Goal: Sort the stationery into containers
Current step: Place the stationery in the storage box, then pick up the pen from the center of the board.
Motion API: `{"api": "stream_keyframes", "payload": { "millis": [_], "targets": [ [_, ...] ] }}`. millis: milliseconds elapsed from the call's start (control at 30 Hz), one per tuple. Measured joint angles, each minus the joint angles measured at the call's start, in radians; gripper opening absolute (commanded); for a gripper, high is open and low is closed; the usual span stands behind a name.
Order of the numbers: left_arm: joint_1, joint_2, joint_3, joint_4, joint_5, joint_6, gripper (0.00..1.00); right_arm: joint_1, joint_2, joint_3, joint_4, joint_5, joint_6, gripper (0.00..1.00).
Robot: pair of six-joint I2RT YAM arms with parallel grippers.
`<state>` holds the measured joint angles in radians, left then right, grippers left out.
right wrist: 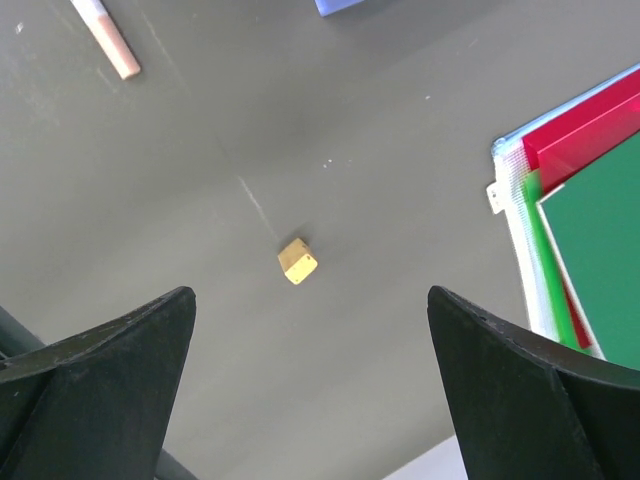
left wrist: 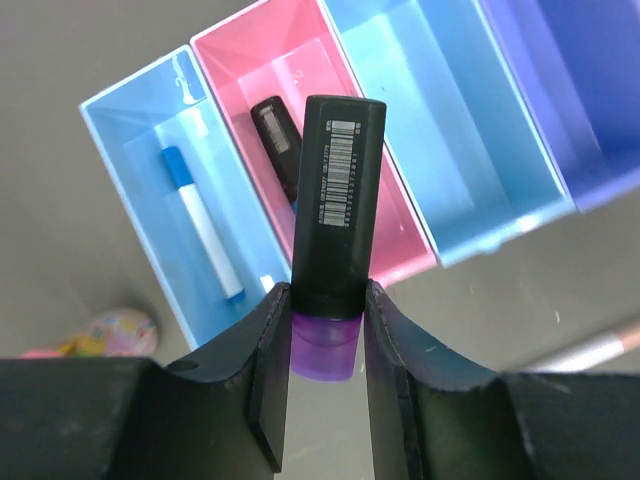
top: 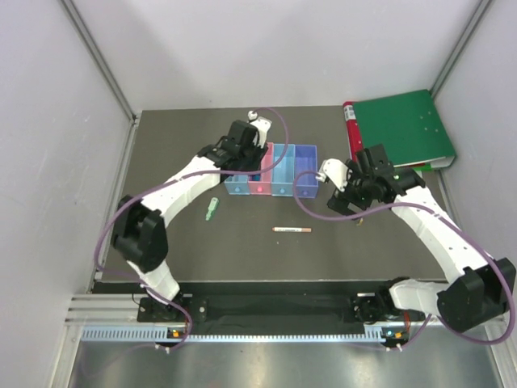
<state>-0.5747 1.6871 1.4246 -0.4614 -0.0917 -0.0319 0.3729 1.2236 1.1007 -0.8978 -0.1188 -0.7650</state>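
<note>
My left gripper holds the purple-black highlighter. Next, it will turn slightly and lower the highlighter into the pink bin [top: 266,171] beside the dark marker.
My left gripper [left wrist: 327,330] is shut on the purple-black highlighter [left wrist: 338,190], which hangs over the pink bin [left wrist: 400,230] of the containers [top: 272,171]. A dark marker [left wrist: 275,130] lies in that pink bin. A blue-white pen [left wrist: 205,225] lies in the light blue end bin [left wrist: 120,130]. My right gripper [right wrist: 310,300] is wide open above the table, with a tiny tan nub [right wrist: 297,261] just ahead of its fingertips. On the table lie a pale green marker [top: 212,208] and a thin white-orange pen [top: 292,230].
The large green binder [top: 401,129] on a red folder [top: 350,129] fills the back right corner, close to my right gripper [top: 355,206]. A small pink-capped bottle [left wrist: 115,333] rests on the table beside the end bin. Grey walls enclose the table.
</note>
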Motion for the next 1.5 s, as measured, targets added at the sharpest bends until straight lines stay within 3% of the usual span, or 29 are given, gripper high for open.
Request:
{"api": "stream_keyframes", "payload": {
  "millis": [233, 533, 567, 600, 667, 767, 1000, 1300, 1500],
  "targets": [
    [0.01, 0.152, 0.081, -0.002, -0.04, -0.098, 0.0, 0.002, -0.047, -0.047, 0.045, 0.005, -0.08, 1.0],
    [0.027, 0.269, 0.146, 0.003, -0.064, -0.17, 0.0, 0.035, -0.032, -0.026, 0.046, 0.002, -0.069, 0.99],
    [0.027, 0.282, 0.152, 0.005, -0.065, -0.175, 0.02, 0.042, -0.032, -0.019, 0.046, 0.001, -0.064, 1.0],
    [0.027, 0.294, 0.159, 0.005, -0.066, -0.179, 0.15, 0.047, -0.032, -0.017, 0.048, 0.0, -0.062, 1.0],
    [0.027, 0.317, 0.172, 0.005, -0.065, -0.18, 0.23, 0.057, -0.032, -0.012, 0.049, 0.001, -0.056, 1.0],
    [0.027, 0.336, 0.183, 0.006, -0.063, -0.18, 0.45, 0.064, -0.032, -0.012, 0.046, 0.001, -0.05, 1.0],
    [0.027, 0.338, 0.197, 0.008, -0.055, -0.176, 0.6, 0.07, -0.032, -0.012, 0.045, 0.012, -0.041, 1.0],
    [0.027, 0.311, 0.212, 0.002, -0.029, -0.126, 0.57, 0.071, -0.068, -0.012, 0.048, 0.054, 0.001, 0.99],
    [0.029, 0.149, 0.185, 0.002, 0.136, 0.037, 0.55, 0.057, -0.13, -0.01, 0.084, 0.14, 0.077, 1.0]
  ]
}}
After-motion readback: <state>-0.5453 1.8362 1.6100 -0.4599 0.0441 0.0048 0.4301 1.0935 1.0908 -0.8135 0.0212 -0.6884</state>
